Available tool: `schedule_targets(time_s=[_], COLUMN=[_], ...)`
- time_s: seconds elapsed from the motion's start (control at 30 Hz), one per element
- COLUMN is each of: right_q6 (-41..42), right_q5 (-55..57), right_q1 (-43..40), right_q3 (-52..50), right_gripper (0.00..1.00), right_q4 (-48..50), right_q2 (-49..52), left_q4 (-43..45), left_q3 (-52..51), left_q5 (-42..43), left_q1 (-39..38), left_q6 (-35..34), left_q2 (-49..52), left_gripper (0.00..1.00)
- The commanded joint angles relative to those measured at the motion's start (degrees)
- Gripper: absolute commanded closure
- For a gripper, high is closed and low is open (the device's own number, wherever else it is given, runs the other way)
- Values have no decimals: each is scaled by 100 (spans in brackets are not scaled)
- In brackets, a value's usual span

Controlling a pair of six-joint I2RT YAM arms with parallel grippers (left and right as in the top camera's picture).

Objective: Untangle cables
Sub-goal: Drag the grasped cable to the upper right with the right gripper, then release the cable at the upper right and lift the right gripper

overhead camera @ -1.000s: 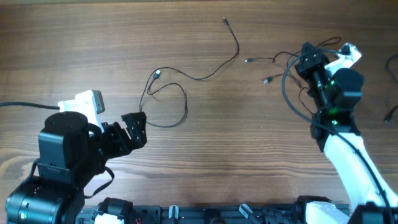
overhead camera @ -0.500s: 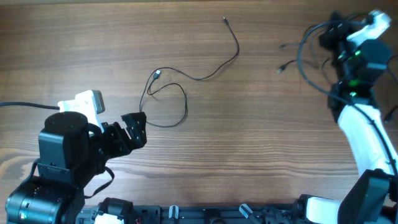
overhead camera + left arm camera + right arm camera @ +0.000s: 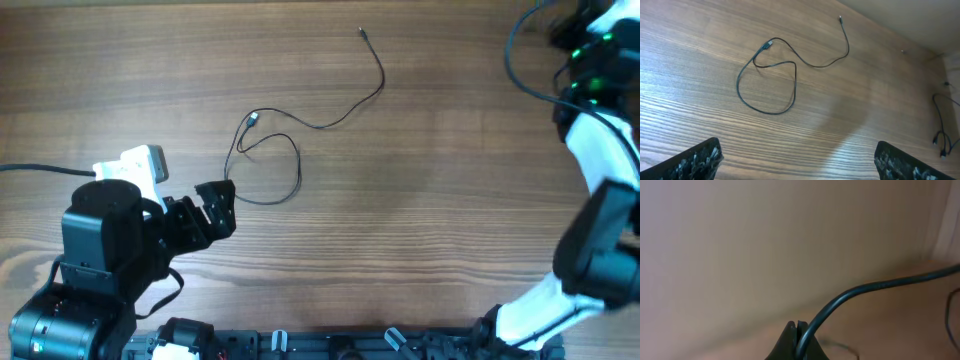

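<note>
My right gripper needs to swing along the wall toward the cable's plug tip, then return to the far corner of the table and open, as parts of the cable trail below its fingers.
One thin black cable lies loose on the wooden table, with a loop at mid-left and a strand curving up to a plug tip. It also shows in the left wrist view. My left gripper is open and empty just below-left of the loop, its fingertips far apart. My right gripper is at the table's far right top corner, shut. A second thin cable shows at the far right edge and thin strands trail below the shut jaws.
A thicker black arm wire crosses in front of the right jaws and loops beside the right arm. Another arm wire runs from the left edge to the left arm. A pale wall stands behind the table's far edge.
My right arm has swung up and right to the table's corner, dragging the second cable off the middle-right of the table. The left arm and the looped cable have not moved.
</note>
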Motion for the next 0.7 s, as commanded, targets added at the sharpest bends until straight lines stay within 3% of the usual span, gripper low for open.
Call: schedule_targets(time_s=[0.0, 0.1, 0.2, 0.47, 0.67], right_q6=[-162, -852, -1379, -852, -282], right_q5=[-1263, -2251, -2516, -4085, -1478], right_q1=[20, 83, 188, 643, 306], right_q3=[2, 2, 2, 680, 789], right_gripper=[95, 96, 96, 96, 96], right_q4=[-9, -72, -153, -94, 28], right_q2=[417, 503, 474, 444, 367], left_q4=[15, 15, 15, 15, 15], left_q3=[2, 2, 2, 2, 2], left_q5=[-59, -59, -59, -59, -59], left_q1=[-24, -24, -24, -24, -24], left_q6=[87, 87, 90, 87, 87], left_q2=[-9, -9, -9, -9, -9], left_gripper=[0, 0, 0, 0, 0])
